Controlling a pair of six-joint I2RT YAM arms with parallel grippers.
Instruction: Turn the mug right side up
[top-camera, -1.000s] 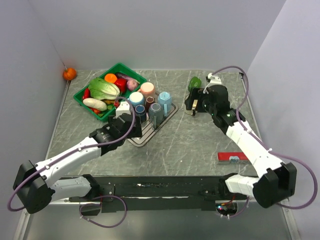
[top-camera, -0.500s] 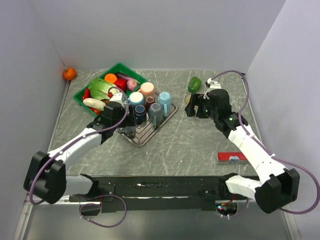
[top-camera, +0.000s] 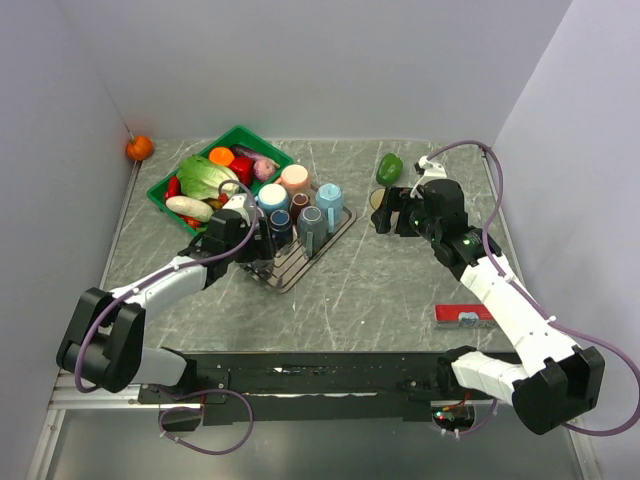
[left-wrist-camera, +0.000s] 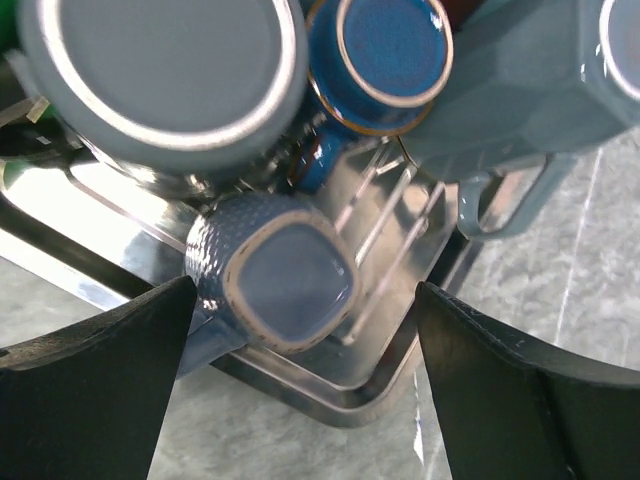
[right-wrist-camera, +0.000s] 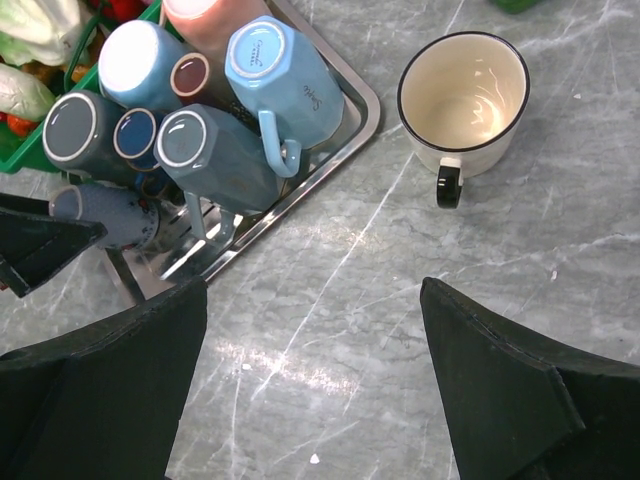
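Note:
My left gripper should turn and lower its open fingers around the dimpled blue mug's handle (left-wrist-camera: 212, 343), since it juts over the rack's rim, clear of the other mugs.
A dimpled blue mug (left-wrist-camera: 285, 275) rests at the near-left corner of the metal drying rack (left-wrist-camera: 330, 395), its squarish base turned toward my left wrist camera. My left gripper (left-wrist-camera: 305, 290) is open, with one finger on each side of that mug and not touching it. In the top view this left gripper (top-camera: 262, 245) sits at the rack's near-left corner. A cream mug (right-wrist-camera: 463, 95) with a black rim stands upright on the table, right of the rack. My right gripper (right-wrist-camera: 315, 290) hangs open over bare table, on the near side of the cream mug, holding nothing.
Several other mugs stand bottom-up on the rack (top-camera: 300, 265), including a light blue one (right-wrist-camera: 275, 75) and a grey-blue one (right-wrist-camera: 215, 155). A green basket (top-camera: 165, 195) of vegetables lies behind-left, a green pepper (top-camera: 390, 167) at the back, an orange (top-camera: 139, 147) far left and a red box (top-camera: 465, 315) near-right.
My left arm has reached forward, bringing its open gripper up to the rack's near-left corner. The right gripper has drawn slightly back from the cream mug, still open.

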